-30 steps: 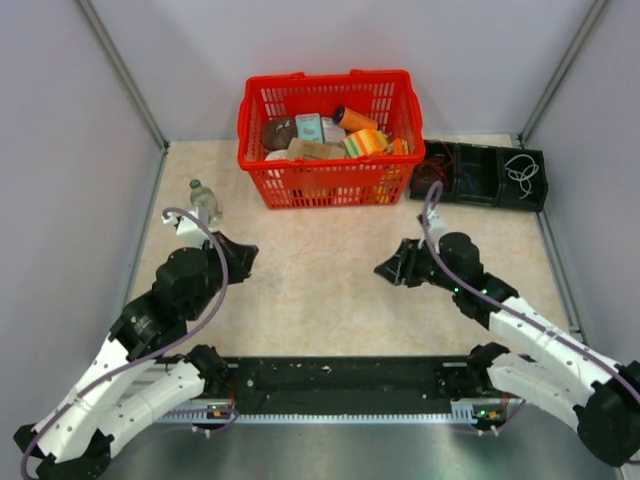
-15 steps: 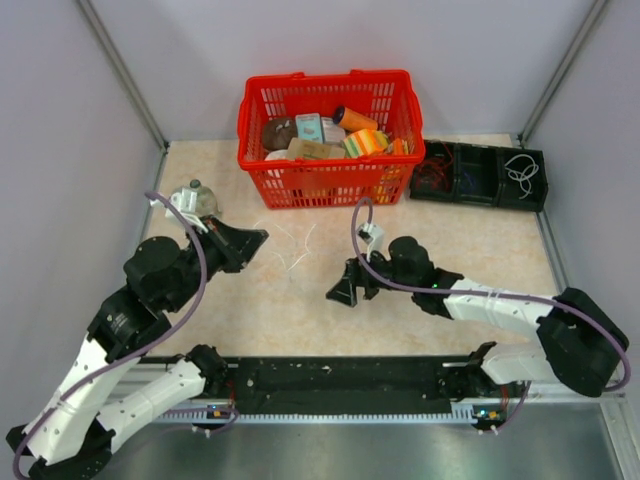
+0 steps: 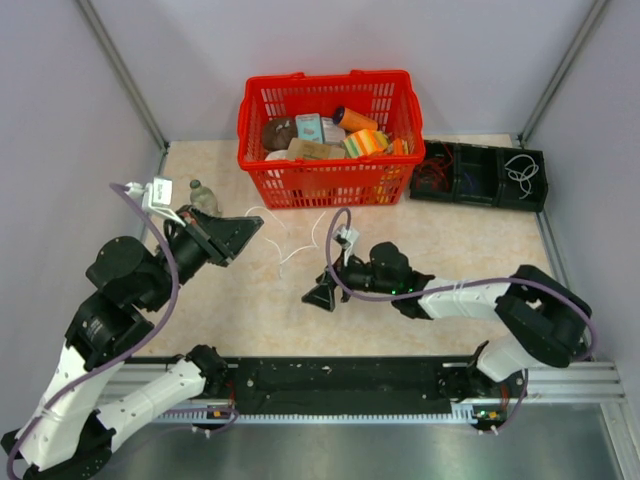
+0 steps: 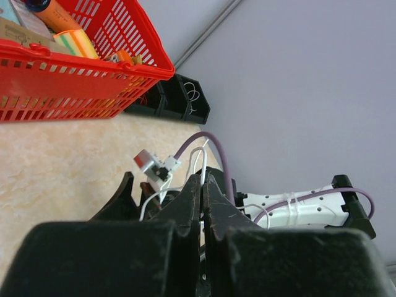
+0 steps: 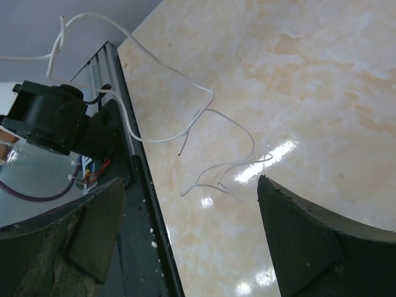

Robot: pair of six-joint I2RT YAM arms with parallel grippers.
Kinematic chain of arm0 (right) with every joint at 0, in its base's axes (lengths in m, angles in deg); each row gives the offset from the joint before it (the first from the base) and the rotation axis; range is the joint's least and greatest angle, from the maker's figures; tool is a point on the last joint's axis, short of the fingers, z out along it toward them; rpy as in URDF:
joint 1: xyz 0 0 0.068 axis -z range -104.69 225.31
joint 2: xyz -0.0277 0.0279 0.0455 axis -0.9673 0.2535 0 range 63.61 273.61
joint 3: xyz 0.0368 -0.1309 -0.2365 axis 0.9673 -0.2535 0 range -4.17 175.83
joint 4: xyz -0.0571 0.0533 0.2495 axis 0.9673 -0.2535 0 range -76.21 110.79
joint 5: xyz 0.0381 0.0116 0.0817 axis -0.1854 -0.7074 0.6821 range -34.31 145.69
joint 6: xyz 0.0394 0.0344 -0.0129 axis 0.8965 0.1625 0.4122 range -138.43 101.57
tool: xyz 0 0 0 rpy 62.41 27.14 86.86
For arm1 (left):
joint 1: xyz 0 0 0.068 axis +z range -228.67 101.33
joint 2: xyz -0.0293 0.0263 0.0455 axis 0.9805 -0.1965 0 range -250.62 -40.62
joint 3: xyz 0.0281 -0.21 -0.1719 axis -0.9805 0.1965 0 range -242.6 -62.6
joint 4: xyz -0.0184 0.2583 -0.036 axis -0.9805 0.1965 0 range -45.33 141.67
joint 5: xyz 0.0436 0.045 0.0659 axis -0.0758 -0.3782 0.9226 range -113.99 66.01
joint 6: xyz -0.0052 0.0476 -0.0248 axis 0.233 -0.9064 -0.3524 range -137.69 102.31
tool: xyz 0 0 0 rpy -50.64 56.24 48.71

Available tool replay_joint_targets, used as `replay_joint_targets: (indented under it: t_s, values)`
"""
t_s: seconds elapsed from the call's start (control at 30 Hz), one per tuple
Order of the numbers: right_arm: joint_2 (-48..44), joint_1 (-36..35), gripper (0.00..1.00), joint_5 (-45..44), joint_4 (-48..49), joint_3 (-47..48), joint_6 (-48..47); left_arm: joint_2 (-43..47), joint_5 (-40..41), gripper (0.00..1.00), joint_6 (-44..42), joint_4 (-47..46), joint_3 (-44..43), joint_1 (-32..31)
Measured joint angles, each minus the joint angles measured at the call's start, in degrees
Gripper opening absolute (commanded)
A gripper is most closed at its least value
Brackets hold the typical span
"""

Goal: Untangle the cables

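Note:
My right gripper moves toward the left gripper next, its open fingers going around the looped piece of white cable, because that piece still crosses itself ahead of them.
The cables are thin white wires (image 3: 296, 252) trailing loosely over the beige tabletop in the middle. My left gripper (image 3: 238, 232) is raised at the left and shut on one white strand (image 4: 202, 162), which runs up from between its pinched jaws (image 4: 203, 180). Low over the table, just right of the loose ends, my right gripper (image 3: 322, 295) stands open. In the right wrist view the curled wire ends (image 5: 213, 170) hang above the table ahead of the wide-spread fingers (image 5: 190, 185), untouched. The strand rises from there toward the left arm.
A red basket (image 3: 325, 182) full of groceries stands at the back centre. Right of it is a black tray (image 3: 478, 190) holding red wires and a white coil (image 3: 520, 172). A small bottle (image 3: 203, 195) stands at the back left. A black rail (image 3: 340, 375) lines the near edge.
My right arm has swung left and down to the table's middle, jaws now wide. My left gripper has risen, pulling a white strand up with it.

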Motion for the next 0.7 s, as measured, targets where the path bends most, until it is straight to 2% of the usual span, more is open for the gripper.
replay_joint_targets:
  t_s: [0.17,0.27,0.57,0.7]
  values:
    - [5.55,-3.74,0.87,-1.31,4.94,2.93,-0.11,0.0,-0.28,0.0,0.0,-0.07,-0.31,0.0]
    - [6.84,-4.72,0.83,-3.28,7.63,4.76,0.66,0.0,-0.26,0.0,-0.02,-0.04,-0.57,0.0]
    - [7.1,-12.35,0.77,-15.65,15.61,5.75,4.83,0.02,1.49,0.0,-0.04,-0.04,-1.16,0.0]
    - [7.54,-13.75,0.61,-19.3,17.27,6.32,6.6,0.02,1.55,0.0,-0.04,0.04,-1.4,0.0]
